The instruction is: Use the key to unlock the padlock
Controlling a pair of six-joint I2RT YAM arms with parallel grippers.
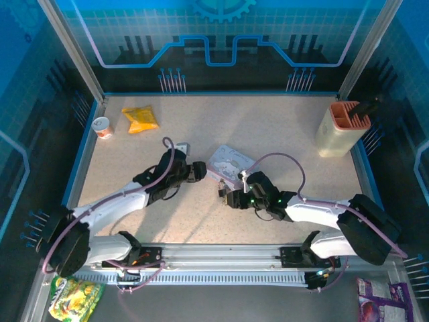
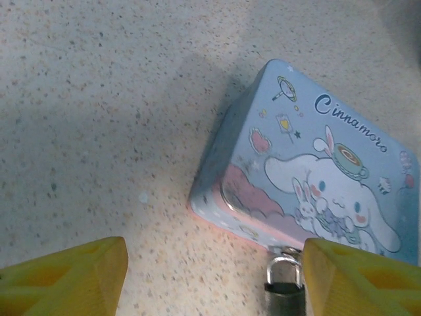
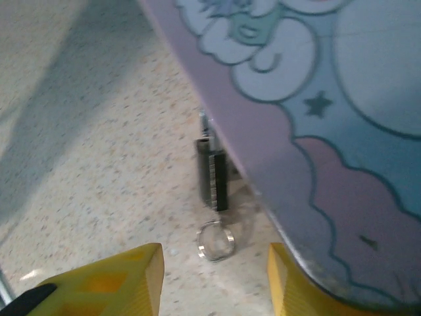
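My right gripper should lower and move outward next to reach the padlock's dark body [image 1: 223, 192] [image 3: 212, 174] beside the tin, because it is below and outward of my open fingers.
The padlock [image 2: 285, 294] has a dark body and a thin silvery shackle hooked to the clasp of the pale blue cartoon tin [image 2: 309, 164]. In the right wrist view the padlock [image 3: 212, 172] lies on the table against the tin's edge [image 3: 309, 131]. A small silvery key ring [image 3: 216, 240] lies at its near end; the key's blade is too small to make out. My left gripper [image 2: 214, 283] is open, and the padlock sits just inside its right finger [image 2: 362, 276]. My right gripper [image 3: 210, 286] is open, with the ring just ahead of its fingertips. Both grippers [image 1: 200, 169] [image 1: 224, 194] flank the tin [image 1: 231, 163].
A yellow packet [image 1: 139, 119] and a small cup [image 1: 102, 126] lie at the far left. An orange-topped container [image 1: 342, 127] stands at the far right. Snack bags [image 1: 77, 298] [image 1: 375, 302] lie off the table's near edge. Blue walls enclose the table.
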